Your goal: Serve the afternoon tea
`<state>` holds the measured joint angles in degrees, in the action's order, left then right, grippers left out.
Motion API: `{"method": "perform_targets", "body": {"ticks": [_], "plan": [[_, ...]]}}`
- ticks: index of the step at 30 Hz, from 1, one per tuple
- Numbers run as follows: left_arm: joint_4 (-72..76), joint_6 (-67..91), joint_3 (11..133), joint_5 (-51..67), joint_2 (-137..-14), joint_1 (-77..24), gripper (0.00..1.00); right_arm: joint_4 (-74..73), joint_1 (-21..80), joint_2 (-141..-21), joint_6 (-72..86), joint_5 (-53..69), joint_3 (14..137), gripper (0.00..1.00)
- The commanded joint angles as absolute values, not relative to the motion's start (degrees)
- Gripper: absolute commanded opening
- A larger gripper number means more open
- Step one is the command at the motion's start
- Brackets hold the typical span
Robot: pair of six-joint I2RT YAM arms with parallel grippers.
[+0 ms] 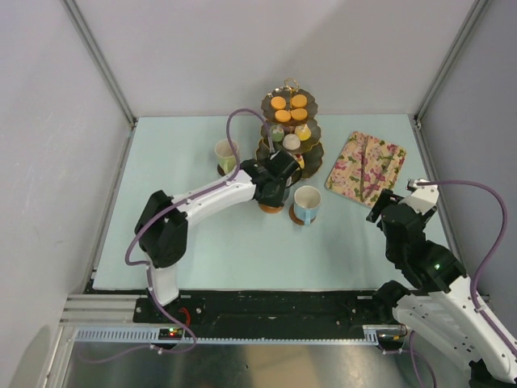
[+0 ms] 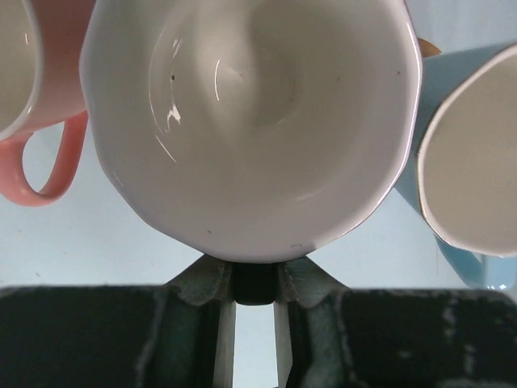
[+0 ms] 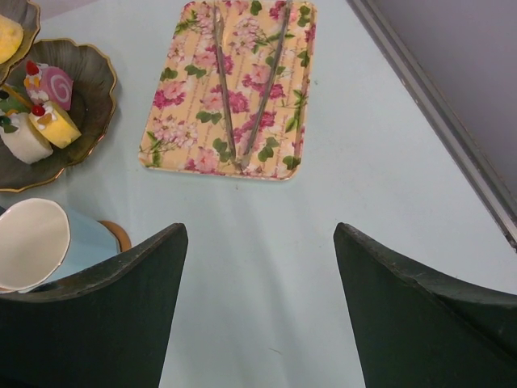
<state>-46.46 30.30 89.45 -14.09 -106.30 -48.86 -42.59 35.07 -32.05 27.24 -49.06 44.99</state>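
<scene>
Next, my left gripper lowers the grey mug it holds and sets it onto the brown coaster between the pink and blue mugs.
My left gripper is shut on the dark handle of the grey mug, which fills the left wrist view with its white inside facing the camera. It is over a brown coaster; whether it rests there I cannot tell. The pink mug is just to its left and the blue mug just to its right on a coaster. The yellow-green mug stands further left. The three-tier stand holds small cakes. My right gripper is open and empty.
The floral tray with metal tongs lies at the back right, just ahead of my right gripper. Grey walls with metal posts enclose the pale blue table.
</scene>
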Motion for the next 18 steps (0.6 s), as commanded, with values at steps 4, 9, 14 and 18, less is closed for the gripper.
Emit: {"method": "perform_targets", "body": {"ticks": [4,9,14,18], "plan": [[-43.2,28.8,92.4,-17.4,-107.3,-48.4,0.00,-41.4,34.6,-31.9,26.7,-50.1,44.7,0.79],[-43.2,28.9,92.0,-16.4,-108.3,-47.8,0.01,-40.8,34.2,-32.4,26.3,-49.5,44.6,0.80],[-43.1,29.5,89.6,-16.5,-107.4,-47.6,0.03,-40.4,33.7,-32.7,25.7,-48.6,44.6,0.80],[-43.1,29.4,88.7,-15.9,-107.3,-47.3,0.04,-40.0,33.2,-32.7,25.2,-47.9,44.6,0.80]]}}
